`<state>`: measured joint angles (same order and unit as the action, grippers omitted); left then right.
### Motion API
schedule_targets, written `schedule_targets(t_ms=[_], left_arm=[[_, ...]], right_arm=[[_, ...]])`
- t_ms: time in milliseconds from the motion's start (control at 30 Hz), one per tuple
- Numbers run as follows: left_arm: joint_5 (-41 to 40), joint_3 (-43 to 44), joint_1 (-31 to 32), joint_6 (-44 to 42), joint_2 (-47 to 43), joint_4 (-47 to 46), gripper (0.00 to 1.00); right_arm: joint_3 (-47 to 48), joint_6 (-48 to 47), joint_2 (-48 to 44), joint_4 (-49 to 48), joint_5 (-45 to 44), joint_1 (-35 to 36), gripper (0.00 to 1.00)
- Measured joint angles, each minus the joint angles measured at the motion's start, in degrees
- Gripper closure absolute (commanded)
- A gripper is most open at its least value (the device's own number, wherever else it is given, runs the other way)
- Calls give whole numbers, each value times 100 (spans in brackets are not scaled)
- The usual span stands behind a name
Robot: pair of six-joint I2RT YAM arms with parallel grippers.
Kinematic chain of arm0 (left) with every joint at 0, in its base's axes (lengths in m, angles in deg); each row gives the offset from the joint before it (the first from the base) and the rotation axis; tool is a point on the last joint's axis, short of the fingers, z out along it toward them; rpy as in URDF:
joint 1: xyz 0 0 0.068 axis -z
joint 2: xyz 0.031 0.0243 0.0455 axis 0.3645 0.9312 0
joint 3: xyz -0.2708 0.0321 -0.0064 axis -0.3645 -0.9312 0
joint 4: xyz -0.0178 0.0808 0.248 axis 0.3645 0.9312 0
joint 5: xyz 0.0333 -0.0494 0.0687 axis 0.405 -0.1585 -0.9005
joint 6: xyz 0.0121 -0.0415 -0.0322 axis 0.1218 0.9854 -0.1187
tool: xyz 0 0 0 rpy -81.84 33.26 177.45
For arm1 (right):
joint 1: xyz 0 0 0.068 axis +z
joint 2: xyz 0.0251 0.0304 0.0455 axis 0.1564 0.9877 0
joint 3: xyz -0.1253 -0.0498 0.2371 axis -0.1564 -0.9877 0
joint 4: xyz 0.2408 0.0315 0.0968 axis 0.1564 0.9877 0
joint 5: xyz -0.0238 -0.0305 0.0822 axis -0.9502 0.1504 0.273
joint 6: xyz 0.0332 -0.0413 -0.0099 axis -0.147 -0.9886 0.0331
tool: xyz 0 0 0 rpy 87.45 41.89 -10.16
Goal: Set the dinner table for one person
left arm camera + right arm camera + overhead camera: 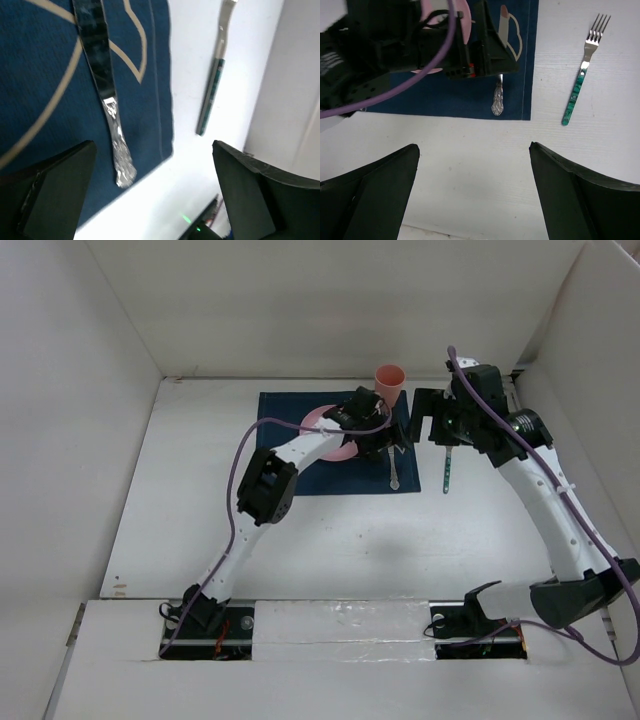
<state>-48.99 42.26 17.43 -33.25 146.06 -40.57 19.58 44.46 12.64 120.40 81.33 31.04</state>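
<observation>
Next, my right gripper moves down and to the right in its wrist view. It turns its open fingers astride the fork's green handle (446,478) (570,108), which lies that way.
A navy placemat (290,472) lies at the middle back of the white dinner table (190,510). On it are a pink plate (318,421), partly hidden by my left arm, and a silver knife (106,90) along the mat's right edge. My left gripper (154,146) hovers open just above the knife's handle end, with nothing between its fingers. A green-handled fork (447,468) rests on the bare table right of the mat. My right gripper (473,147) is open and empty, raised above the table near the fork (579,86).
A pink cup (389,380) stands at the mat's far right corner. Upright white panels (80,390) close the table on the left, back and right. The right panel runs close to the fork (212,87).
</observation>
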Motion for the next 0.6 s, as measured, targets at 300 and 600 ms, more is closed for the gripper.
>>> schedule_targets(t_ms=[300, 600], left_arm=[[85, -839, -7, 52, -1615, 0, 0], [-1021, -984, -87, -330, -2983, 1569, 0]], right_arm=[[-951, 597, -166, -330, 313, -1180, 4], [-1029, 737, 614, -796, 479, -1829, 3]])
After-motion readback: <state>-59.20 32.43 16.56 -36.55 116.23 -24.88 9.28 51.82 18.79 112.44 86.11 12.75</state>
